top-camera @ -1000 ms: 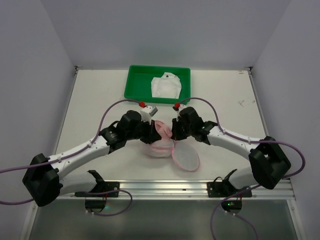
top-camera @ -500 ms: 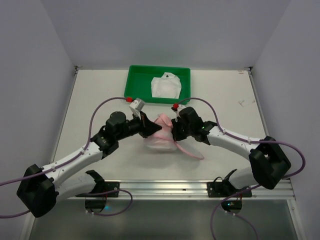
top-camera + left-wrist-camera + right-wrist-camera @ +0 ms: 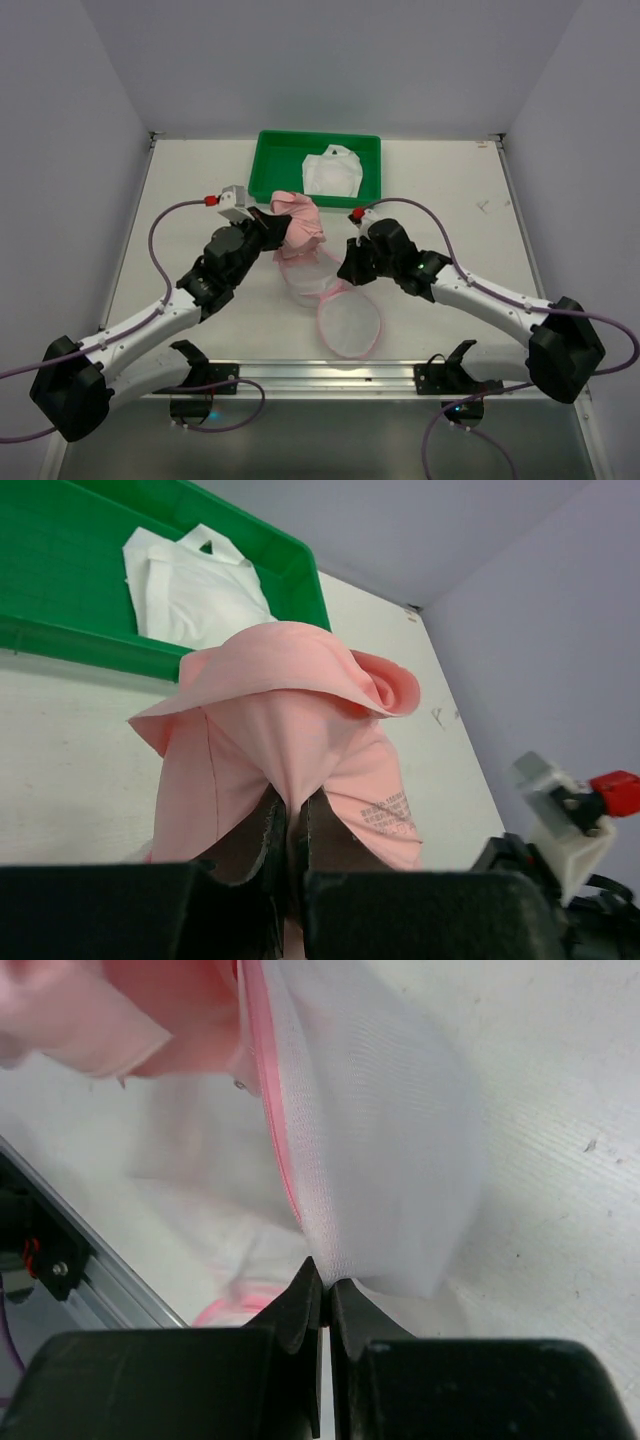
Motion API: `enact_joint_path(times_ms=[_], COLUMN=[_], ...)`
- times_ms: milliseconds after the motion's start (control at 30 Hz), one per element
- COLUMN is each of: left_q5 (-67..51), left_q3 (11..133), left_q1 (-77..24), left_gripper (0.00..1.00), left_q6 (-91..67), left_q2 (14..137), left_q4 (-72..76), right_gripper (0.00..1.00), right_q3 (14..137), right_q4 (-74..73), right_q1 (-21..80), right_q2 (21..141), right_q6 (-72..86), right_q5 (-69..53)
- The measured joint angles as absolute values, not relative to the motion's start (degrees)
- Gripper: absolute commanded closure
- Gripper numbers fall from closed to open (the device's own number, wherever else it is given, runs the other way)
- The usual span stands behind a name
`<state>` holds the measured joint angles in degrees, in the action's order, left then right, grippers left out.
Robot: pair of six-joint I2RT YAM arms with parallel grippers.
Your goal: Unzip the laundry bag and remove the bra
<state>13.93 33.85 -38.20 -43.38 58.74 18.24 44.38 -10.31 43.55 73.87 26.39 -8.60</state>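
Observation:
The bra should be released next: my left gripper should lift outward over the green tray's bare bottom (image 3: 72,578) beside the folded white garment, then lower and let the bra go.
The laundry bag (image 3: 335,305), a white mesh pouch with pink zipper trim, lies open on the table, one round half (image 3: 349,327) flat toward the front. My left gripper (image 3: 276,226) is shut on the pink bra (image 3: 299,228) and holds it lifted above and behind the bag; the bra (image 3: 285,720) drapes over the fingers in the left wrist view. My right gripper (image 3: 344,274) is shut on the bag's mesh rim (image 3: 340,1250) next to the pink zipper trim (image 3: 268,1110), low at the table.
A green rectangular tray (image 3: 270,165) with a folded white garment (image 3: 330,172) stands at the back of the table, just behind the lifted bra. A metal rail (image 3: 330,372) runs along the front edge.
My left gripper has risen and moved back-left, pulling the pink bra up out of the bag. The right gripper shifted slightly forward with the rim, and the loose half now lies flat.

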Motion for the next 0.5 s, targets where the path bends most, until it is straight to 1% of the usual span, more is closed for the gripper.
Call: enact_joint_path(times_ms=[133,267,367,500], left_q5=[17.4,17.8,17.0,15.6], left_q3=[32.1,35.0,43.4,58.6], left_q1=[-37.8,-35.3,-31.9,-28.1], left_gripper=[1.0,1.0,1.0,1.0], left_q6=[-44.7,-44.4,-42.5,-38.6], left_q2=[56.1,56.7,60.9,68.2], left_q4=[17.6,16.1,13.9,12.3], right_gripper=[1.0,1.0,1.0,1.0], right_q3=[44.3,44.4,44.3,43.9], right_q4=[-10.3,-10.4,-10.6,-10.8], right_q1=[43.5,43.5,43.5,43.5], right_q2=[68.5,68.9,71.2,73.7], right_q6=[26.1,25.9,25.9,26.1], right_q5=[-7.3,-6.3,-5.5,-5.3])
